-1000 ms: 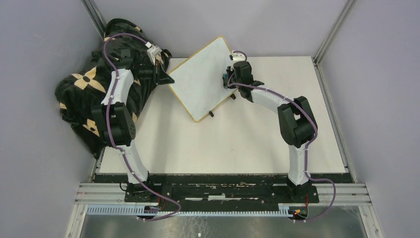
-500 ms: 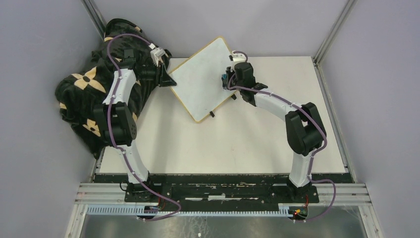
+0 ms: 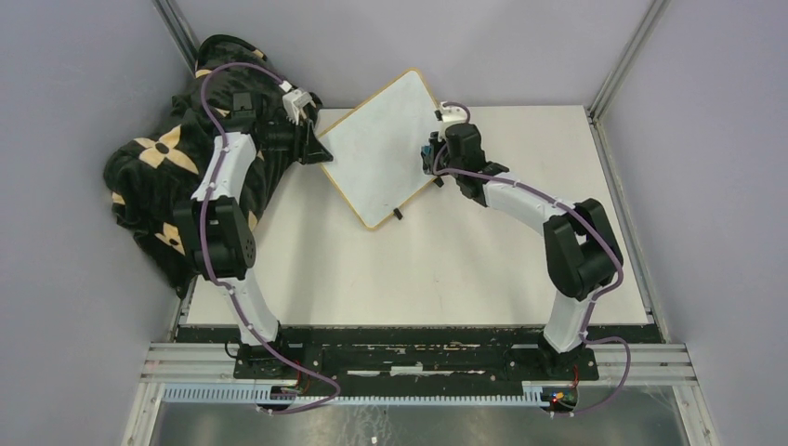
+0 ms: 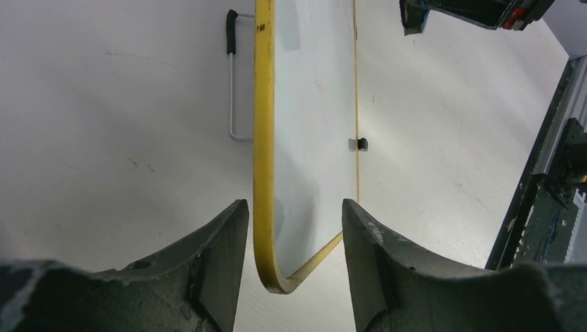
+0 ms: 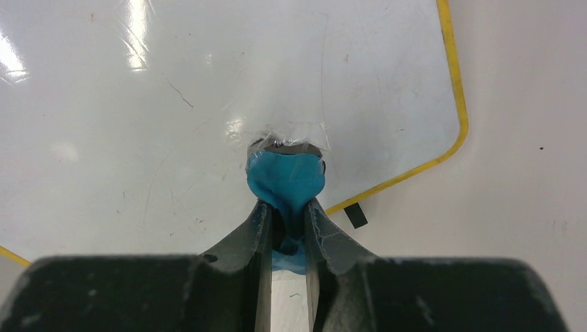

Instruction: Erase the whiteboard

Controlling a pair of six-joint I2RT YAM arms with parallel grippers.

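Note:
My right gripper needs to go back, down and to the right in the top view to let go of the eraser (image 5: 286, 176), since bare tabletop is below it there.
The whiteboard (image 3: 376, 158), white with a yellow-tan frame, stands tilted at the back of the table; its face shows a few thin dark lines and specks. My left gripper (image 3: 314, 149) is open, one finger on each side of the board's left corner (image 4: 277, 277) without touching it. My right gripper (image 3: 429, 153) is shut on a soft blue eraser (image 5: 286, 176), whose tip is clear of the board's surface (image 5: 208, 83) near its right corner. A small black foot (image 5: 356, 215) sticks out under the frame.
A black cloth with tan flower shapes (image 3: 153, 172) is heaped at the left, behind my left arm. A white wire stand with a black tip (image 4: 232, 83) props the board from behind. Metal posts (image 3: 618, 65) and grey walls ring the table.
My left gripper has opened and let go of the board's corner. My right arm's elbow has swung out to the right, and the eraser has shifted slightly right over the board.

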